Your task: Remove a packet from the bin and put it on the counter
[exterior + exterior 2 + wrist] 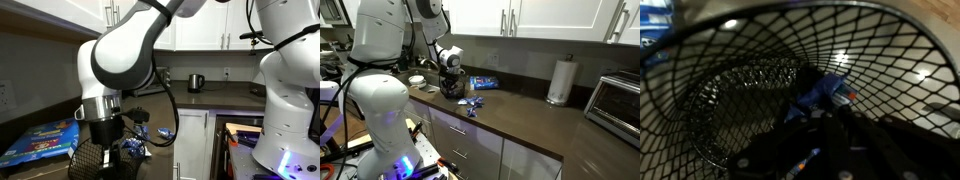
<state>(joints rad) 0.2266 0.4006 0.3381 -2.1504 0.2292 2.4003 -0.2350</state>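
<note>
I need to raise my gripper out of the bin, because the bin's mesh sides are all around it. Then I need to move it across and lower it onto the counter beside the other blue packets to let go.
The bin is a round black wire-mesh basket, and the wrist view looks straight into it. A small blue packet sits at the tips of my gripper, whose dark fingers are drawn close together on it. In both exterior views the gripper reaches down into the bin, which stands on the dark counter. The bin wall hides the fingertips there. Other blue packets lie on the counter beside the bin.
A flat blue package lies behind the bin. A paper towel roll and a toaster oven stand further along the counter. A dark kettle sits on the far counter. White cabinets hang above.
</note>
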